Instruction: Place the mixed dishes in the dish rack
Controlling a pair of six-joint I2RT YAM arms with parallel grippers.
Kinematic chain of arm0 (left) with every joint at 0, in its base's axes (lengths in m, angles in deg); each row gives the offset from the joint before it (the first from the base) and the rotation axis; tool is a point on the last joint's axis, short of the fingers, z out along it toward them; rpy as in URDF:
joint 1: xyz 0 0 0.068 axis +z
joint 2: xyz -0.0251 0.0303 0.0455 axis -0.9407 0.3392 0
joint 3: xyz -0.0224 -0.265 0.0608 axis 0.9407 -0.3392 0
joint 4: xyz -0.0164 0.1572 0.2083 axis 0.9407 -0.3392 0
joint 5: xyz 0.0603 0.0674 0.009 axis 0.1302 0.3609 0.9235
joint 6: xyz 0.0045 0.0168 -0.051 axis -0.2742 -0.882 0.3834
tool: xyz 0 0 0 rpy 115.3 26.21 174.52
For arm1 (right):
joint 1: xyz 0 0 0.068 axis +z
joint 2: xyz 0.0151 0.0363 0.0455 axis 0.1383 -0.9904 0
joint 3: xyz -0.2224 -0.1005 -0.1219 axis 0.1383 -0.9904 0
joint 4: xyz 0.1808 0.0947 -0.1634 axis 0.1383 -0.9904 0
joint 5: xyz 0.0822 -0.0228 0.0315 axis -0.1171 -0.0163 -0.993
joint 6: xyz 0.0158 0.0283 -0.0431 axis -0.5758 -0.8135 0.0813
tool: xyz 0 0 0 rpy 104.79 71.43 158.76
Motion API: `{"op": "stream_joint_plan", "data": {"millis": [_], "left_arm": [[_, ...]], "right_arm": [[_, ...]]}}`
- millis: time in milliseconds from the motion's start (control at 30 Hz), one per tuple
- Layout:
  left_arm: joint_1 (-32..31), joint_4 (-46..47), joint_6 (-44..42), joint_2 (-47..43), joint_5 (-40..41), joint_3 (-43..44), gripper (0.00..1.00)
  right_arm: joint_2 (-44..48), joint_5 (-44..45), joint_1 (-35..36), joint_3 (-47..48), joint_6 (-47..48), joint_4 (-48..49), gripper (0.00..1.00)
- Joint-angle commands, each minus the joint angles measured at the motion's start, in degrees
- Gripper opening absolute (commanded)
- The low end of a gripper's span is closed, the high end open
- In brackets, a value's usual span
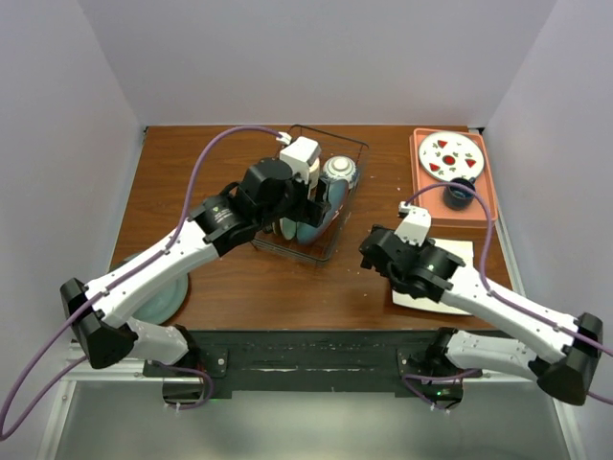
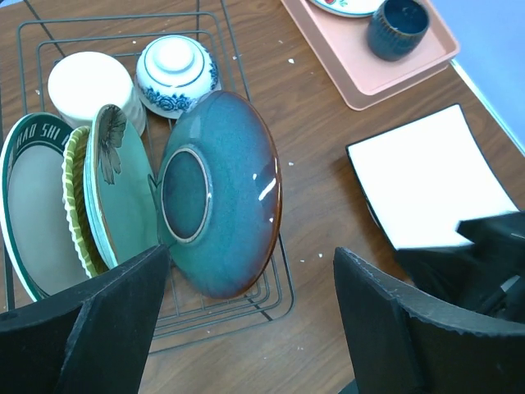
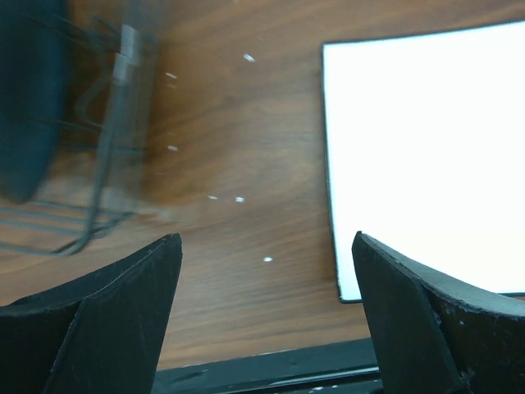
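Observation:
I should lower and tilt my right gripper, with its fingers on both sides of the white square plate's rim on the rack side, where the empty wood leaves room.
The dish rack (image 2: 246,82) holds the cream mug (image 2: 89,82) and the small patterned bowl (image 2: 175,70) at its far end. On edge in it stand the white plate with dark rim (image 2: 31,205), the pale green flower plate (image 2: 123,189) and the teal-blue plate (image 2: 221,193). My left gripper (image 2: 250,271) hangs open over the rack's near end (image 1: 316,213), close to the teal-blue plate, with nothing between its fingers. The white square plate (image 3: 426,156) lies flat on the table (image 1: 455,254). My right gripper (image 3: 267,246) is open over bare wood just left of it (image 1: 369,251).
A pink tray (image 1: 484,196) at the back right carries a white plate with red marks (image 1: 450,155) and a dark blue cup (image 2: 398,25). A grey-green plate (image 1: 163,299) lies at the front left, partly under my left arm. White walls close in three sides.

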Motion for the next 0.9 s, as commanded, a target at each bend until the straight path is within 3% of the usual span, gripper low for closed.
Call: {"op": "stream_joint_plan", "data": {"millis": [0,300,533,867], "left_arm": [[0.08,2.98,-0.37,-4.24,-1.47,-2.46,0.86],[0.08,1.93,1.03,-9.17,1.17,-6.59,0.88],[0.17,1.13,1.82,-13.12,3.54,-9.57,0.89],[0.17,0.87,2.09,-15.24,4.95,-10.63,0.91]], "right_arm": [[-5.55,-1.06,-2.49,-1.57,0.69,-1.5,0.88],[-21.0,1.58,-3.64,-3.42,-2.56,-2.55,0.87],[-33.32,3.6,-3.64,0.01,-5.73,-4.31,0.79],[-40.98,7.64,-3.55,2.03,-13.63,-10.28,0.62]]}}
